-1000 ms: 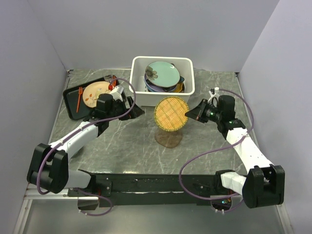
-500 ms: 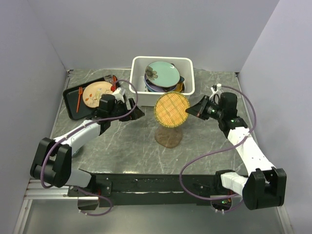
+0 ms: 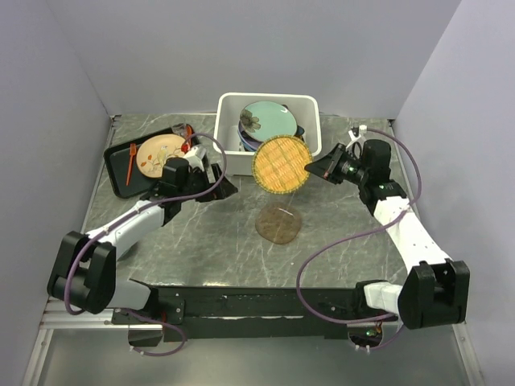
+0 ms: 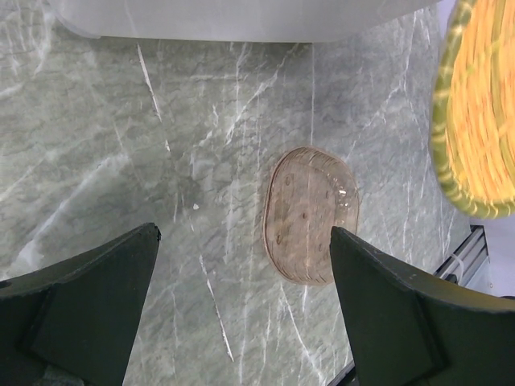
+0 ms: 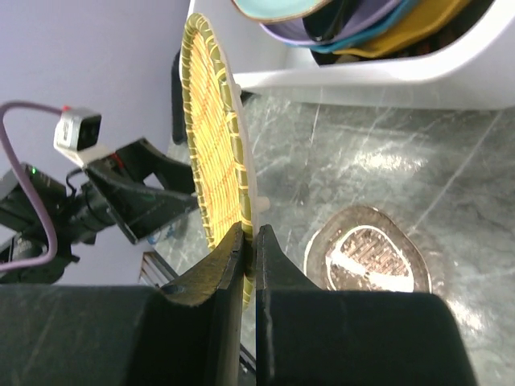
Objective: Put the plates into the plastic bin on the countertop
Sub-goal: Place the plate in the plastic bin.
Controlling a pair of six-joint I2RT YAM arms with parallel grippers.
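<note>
The robot's right gripper will move outward over the bin (image 3: 228,127) and down to let go of the yellow plate on the pale green plate (image 3: 270,119), since that plate is the top of the stack.
My right gripper (image 3: 320,168) is shut on the rim of a yellow woven-pattern plate with a green edge (image 3: 282,164) and holds it tilted in the air, its face turned up, in front of the white plastic bin (image 3: 228,127). The wrist view shows the plate (image 5: 211,145) pinched edge-on between the fingers. The bin holds several stacked plates, a pale green one with a flower (image 3: 268,120) on top. A clear brownish plate (image 3: 279,223) lies flat on the grey marble countertop (image 3: 201,241). My left gripper (image 3: 224,186) is open and empty, left of the yellow plate, with the clear plate (image 4: 311,214) beyond its fingers.
A flat black tray (image 3: 117,169) at the back left holds a beige plate (image 3: 157,152) and orange cutlery (image 3: 129,164). Grey walls close in the counter on the left, back and right.
My right gripper has lifted the yellow plate up and back toward the bin, off the clear plate. The left gripper has barely moved.
</note>
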